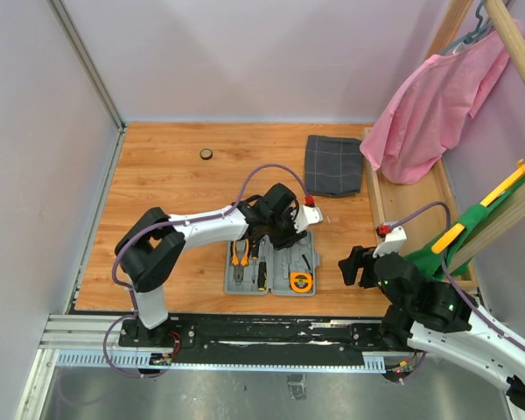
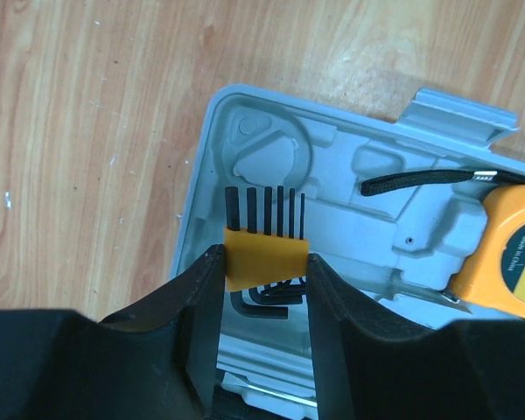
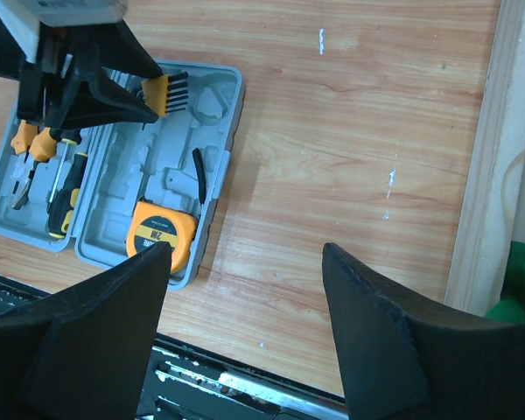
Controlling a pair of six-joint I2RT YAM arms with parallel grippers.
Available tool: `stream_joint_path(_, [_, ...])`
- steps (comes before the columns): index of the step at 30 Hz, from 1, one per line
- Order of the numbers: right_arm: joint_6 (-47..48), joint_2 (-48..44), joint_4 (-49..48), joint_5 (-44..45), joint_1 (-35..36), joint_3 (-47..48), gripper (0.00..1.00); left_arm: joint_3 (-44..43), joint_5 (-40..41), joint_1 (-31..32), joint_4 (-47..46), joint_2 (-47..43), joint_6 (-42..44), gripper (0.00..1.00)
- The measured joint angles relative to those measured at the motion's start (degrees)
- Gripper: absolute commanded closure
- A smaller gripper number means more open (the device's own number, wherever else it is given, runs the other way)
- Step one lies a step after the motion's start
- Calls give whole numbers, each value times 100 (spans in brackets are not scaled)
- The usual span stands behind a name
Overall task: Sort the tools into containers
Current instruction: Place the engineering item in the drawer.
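The small orange holder still hangs above the empty spot in the tray at the case's far end, so I will next move my left gripper down there and release it.
The grey tool case [image 1: 304, 258] lies open on the wooden table. In its left half lie orange-handled pliers [image 1: 240, 254] and a screwdriver [image 1: 262, 273]. An orange tape measure [image 1: 301, 281] sits at the near right of it. My left gripper [image 2: 264, 255] hangs over the far right compartment of the case [image 2: 332, 149], shut on a small orange holder of black hex keys [image 2: 254, 245], which it holds just above the tray. The tape measure [image 2: 512, 262] lies in front of it. My right gripper [image 3: 245, 254] stands open over bare wood right of the case [image 3: 114, 175], with nothing in it.
A dark grey checked folded cloth [image 1: 334, 164] lies at the back right, and a small round dark object [image 1: 206, 155] at the back left. A raised wooden rail [image 1: 376, 201] bounds the right side, with a pink garment [image 1: 429, 105] hanging above it. Metal rails run along the near edge.
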State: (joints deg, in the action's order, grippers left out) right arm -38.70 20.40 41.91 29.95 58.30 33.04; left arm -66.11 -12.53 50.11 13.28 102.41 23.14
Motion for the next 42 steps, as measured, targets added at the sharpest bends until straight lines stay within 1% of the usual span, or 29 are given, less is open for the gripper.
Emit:
stream_joint_path(3, [-4, 0, 2, 0, 0, 0, 29, -72, 22, 2, 125, 177, 131, 62])
stream_joint_path(10, [-9, 0, 4, -2, 0, 0, 28, -72, 197, 2, 280, 267, 267, 56])
stream_joint_path(15, [-9, 0, 7, -2, 0, 0, 28, -72, 345, 2, 291, 275, 321, 44])
stream_joint_path(20, [-9, 0, 7, -4, 0, 0, 28, -72, 485, 2, 313, 280, 341, 35])
stream_joint_path(27, [-7, 11, 7, -11, 0, 0, 28, -61, 529, 9, 249, 168, 190, 35])
stream_joint_path(31, [55, 162, -20, -153, 0, 0, 28, 197, 511, 11, -85, -308, -33, 35])
stream_joint_path(35, [208, 713, -138, -468, 0, 11, 30, 699, 444, -61, -680, -1143, -501, 35])
stream_joint_path(39, [529, 1528, -348, -911, -4, 98, 33, 1325, 468, -313, -1346, -1906, -1298, 36])
stream_joint_path(42, [883, 2107, -586, -1244, -107, 262, 33, 1884, 684, -566, -1657, -2398, -2026, 36])
